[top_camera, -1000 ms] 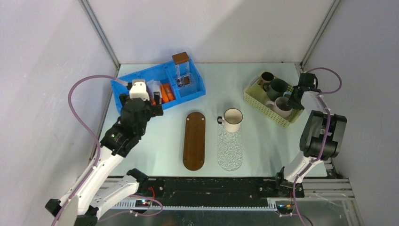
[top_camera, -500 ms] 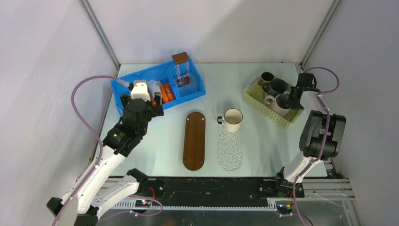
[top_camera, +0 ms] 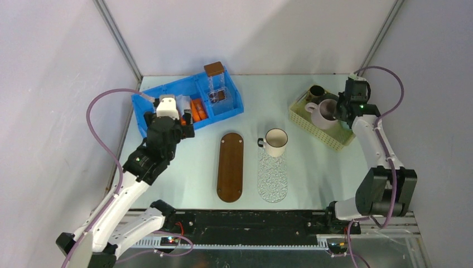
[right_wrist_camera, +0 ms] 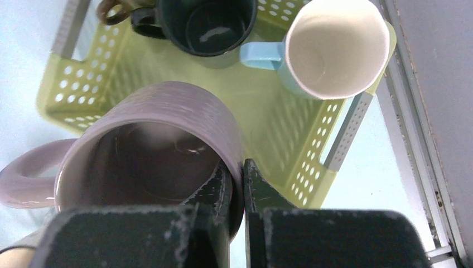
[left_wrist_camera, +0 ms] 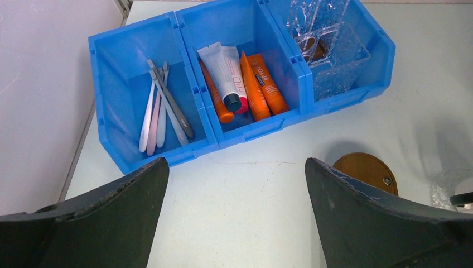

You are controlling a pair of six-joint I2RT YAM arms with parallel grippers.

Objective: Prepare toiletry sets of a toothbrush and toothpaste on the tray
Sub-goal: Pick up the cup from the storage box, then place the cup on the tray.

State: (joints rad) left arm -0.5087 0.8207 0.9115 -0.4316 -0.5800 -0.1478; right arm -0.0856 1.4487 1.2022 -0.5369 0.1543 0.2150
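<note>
Next, my right gripper needs to carry the mug back over the glass tray's free middle, below and to its left in the top view, lower and release.
Several toothbrushes [left_wrist_camera: 162,109], grey and pale pink, lie in the left compartment of the blue bin [left_wrist_camera: 139,159]. The middle compartment holds orange toothpaste tubes [left_wrist_camera: 262,84] and a white one [left_wrist_camera: 223,70]. My left gripper [left_wrist_camera: 235,163] hovers open over bare table just in front of the bin, holding nothing. The brown wooden tray [top_camera: 230,166] and the clear glass tray [top_camera: 273,177] lie mid-table. My right gripper [right_wrist_camera: 239,173] is shut on the wall of a pale purple mug [right_wrist_camera: 167,123], one finger inside and one outside, held above the basket [right_wrist_camera: 279,128].
A white mug [top_camera: 275,142] stands at the glass tray's far end. A clear brown-lidded box stands in the bin's right compartment. The yellow-green basket [top_camera: 304,120] at the far right also holds a dark mug [right_wrist_camera: 206,22] and a light blue mug [right_wrist_camera: 334,47].
My right gripper has shut on the purple mug's wall and lifted it up and leftward out of the basket, the arm stretching out. The left arm has barely moved.
</note>
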